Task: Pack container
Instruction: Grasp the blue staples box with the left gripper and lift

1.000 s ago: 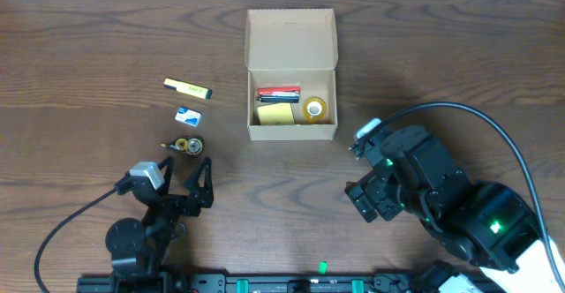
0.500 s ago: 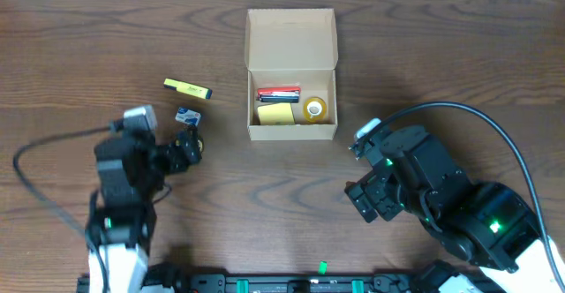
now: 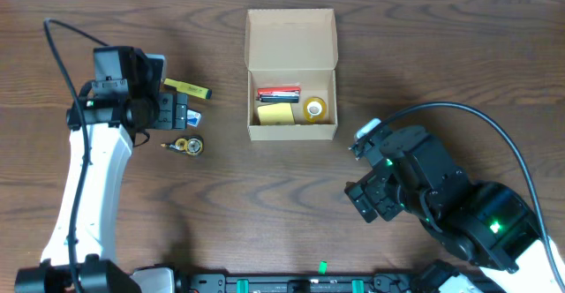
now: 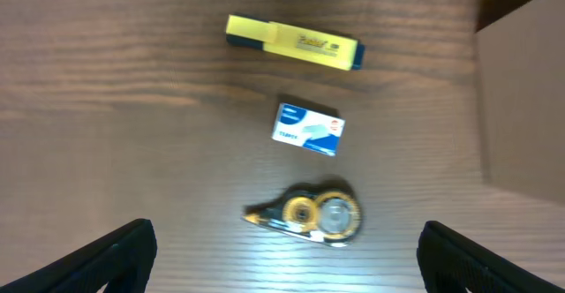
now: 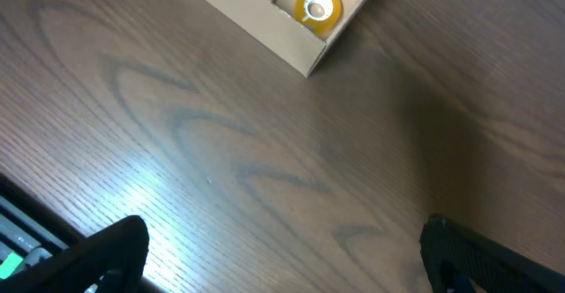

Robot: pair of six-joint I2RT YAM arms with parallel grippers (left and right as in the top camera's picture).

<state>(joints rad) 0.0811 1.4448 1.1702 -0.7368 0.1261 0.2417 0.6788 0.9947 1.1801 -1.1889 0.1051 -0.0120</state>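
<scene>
The short ends of the small blue-white box (image 3: 194, 113) (image 4: 308, 129) lie below my left gripper, so it lowers and turns slightly over them next, fingers open.
The tan cardboard container (image 3: 291, 130) stands open at the table's middle back, lid flap up. Inside lie a yellow pad (image 3: 275, 114), a tape roll (image 3: 313, 109) and red and dark pens (image 3: 278, 93). Its corner shows in the right wrist view (image 5: 305, 55). Left of it lie a yellow highlighter (image 3: 189, 87), a small blue-white box (image 3: 194, 113) and a yellow correction-tape dispenser (image 3: 184, 145); all three show in the left wrist view (image 4: 293, 42), (image 4: 306, 129), (image 4: 309, 215). My left gripper (image 3: 183, 112) is open over these items. My right gripper (image 3: 364, 206) is open and empty, right of the container.
The left arm's cable (image 3: 66, 33) loops over the table's back left. A black rail (image 3: 282, 284) runs along the front edge. The right arm's cable (image 3: 503, 143) arcs at the right.
My left arm has swung from the front edge toward the back left, and its gripper now hovers over the small items. The right arm has not moved.
</scene>
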